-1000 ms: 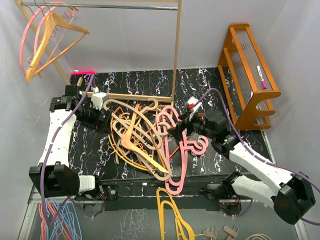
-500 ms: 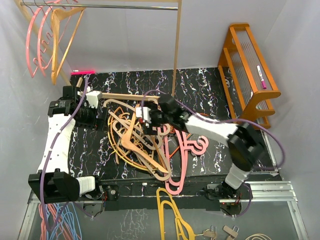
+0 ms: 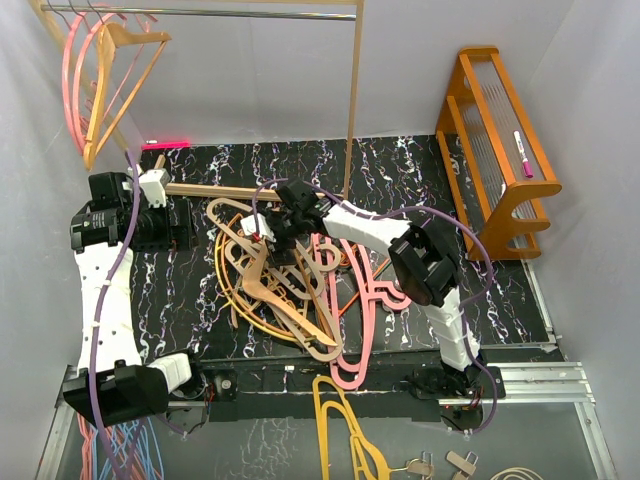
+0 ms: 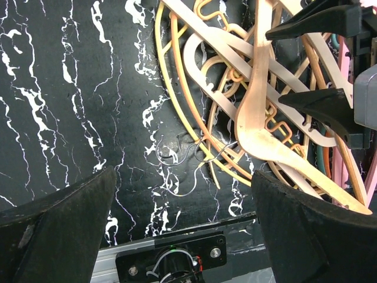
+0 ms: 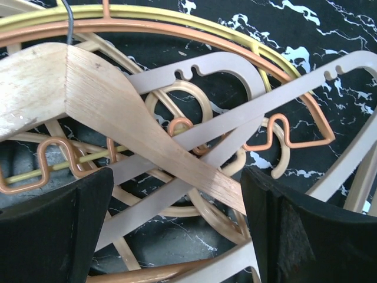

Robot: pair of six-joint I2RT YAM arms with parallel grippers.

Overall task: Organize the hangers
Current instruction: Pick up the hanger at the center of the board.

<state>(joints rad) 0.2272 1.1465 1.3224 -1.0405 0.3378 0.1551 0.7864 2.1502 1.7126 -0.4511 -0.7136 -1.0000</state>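
Observation:
I need to bring my right gripper down next onto the pale wood hanger's arm (image 3: pixel 259 263) (image 5: pixel 166 150), right beside its bend, because it lies on top of the tan hangers between my open fingers.
A tangled pile of hangers (image 3: pixel 280 285) lies mid-mat: tan, pale wood, orange and yellow, with pink ones (image 3: pixel 370 290) on its right. Three pink and wood hangers (image 3: pixel 95 70) hang on the rail at top left. My right gripper (image 3: pixel 262 238) is open over the pile's left part. In its wrist view (image 5: pixel 177 177) a pale wood hanger (image 5: pixel 118 112) runs between the fingers, above tan ones (image 5: pixel 247 112) and an orange wavy one (image 5: pixel 283 135). My left gripper (image 3: pixel 190 228) is open and empty left of the pile, over bare mat (image 4: pixel 184 177) beside thin wire hooks (image 4: pixel 188 159).
An orange wooden rack (image 3: pixel 500 150) holding a pink pen (image 3: pixel 522 152) stands at right. The clothes rail (image 3: pixel 200 12), its post (image 3: pixel 352 100) and its base bar (image 3: pixel 240 192) stand at the back. A mustard hanger (image 3: pixel 340 420) and a blue-and-pink bunch (image 3: pixel 115 450) lie off the mat's front.
My right arm swung from the mat's right side leftward across the pile. My left gripper drew back to the left. The hung hangers are still swinging.

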